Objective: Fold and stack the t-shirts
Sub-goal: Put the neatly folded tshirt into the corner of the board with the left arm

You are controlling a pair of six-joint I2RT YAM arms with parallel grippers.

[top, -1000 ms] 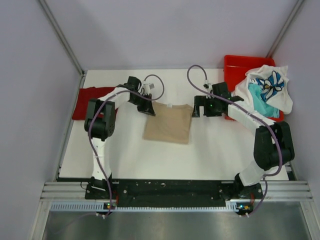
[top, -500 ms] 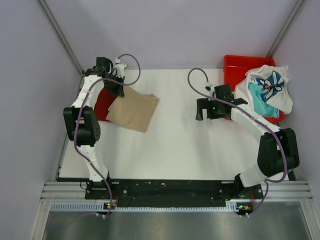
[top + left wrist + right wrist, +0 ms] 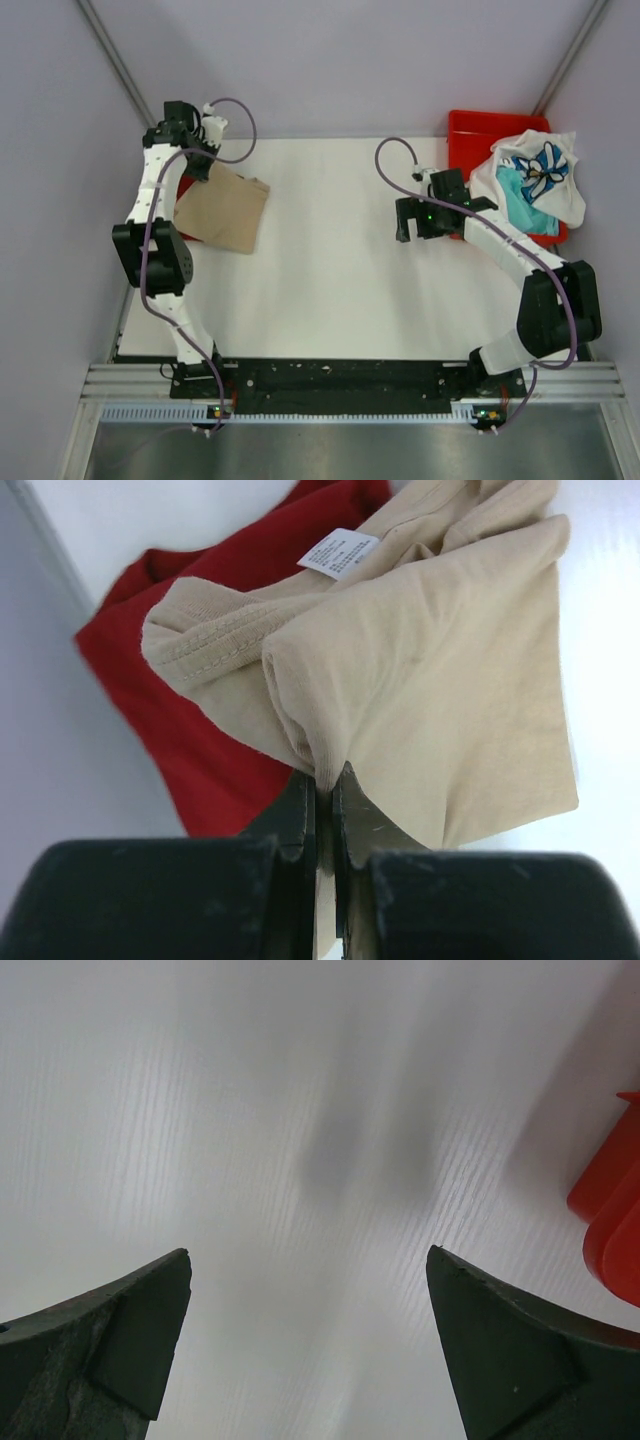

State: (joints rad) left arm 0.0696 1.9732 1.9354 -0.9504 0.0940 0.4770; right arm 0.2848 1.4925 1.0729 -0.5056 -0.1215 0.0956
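Note:
I should next move my left gripper to the left in the top view, over the dark red shirt's uncovered strip (image 3: 184, 187) (image 3: 172, 715), and let go, because the tan shirt lies crooked.
The folded tan t-shirt (image 3: 225, 208) lies at the table's far left, overlapping the folded dark red t-shirt (image 3: 185, 190). My left gripper (image 3: 196, 168) is shut on the tan shirt's edge; in the left wrist view the tan cloth (image 3: 440, 680) is pinched between the jaws, with the red shirt (image 3: 200, 720) beneath it. My right gripper (image 3: 420, 222) is open and empty over bare table, left of the bin. The white t-shirt with blue print (image 3: 540, 175) and the teal t-shirt (image 3: 520, 200) lie heaped in the red bin.
The red plastic bin (image 3: 470, 135) stands at the far right corner; its edge shows in the right wrist view (image 3: 610, 1220). Grey walls and a metal rail close in the table's left side next to the left arm.
My left gripper has dragged the tan t-shirt from the table's middle to the far left, onto the dark red shirt. My right gripper moved slightly right and stays open.

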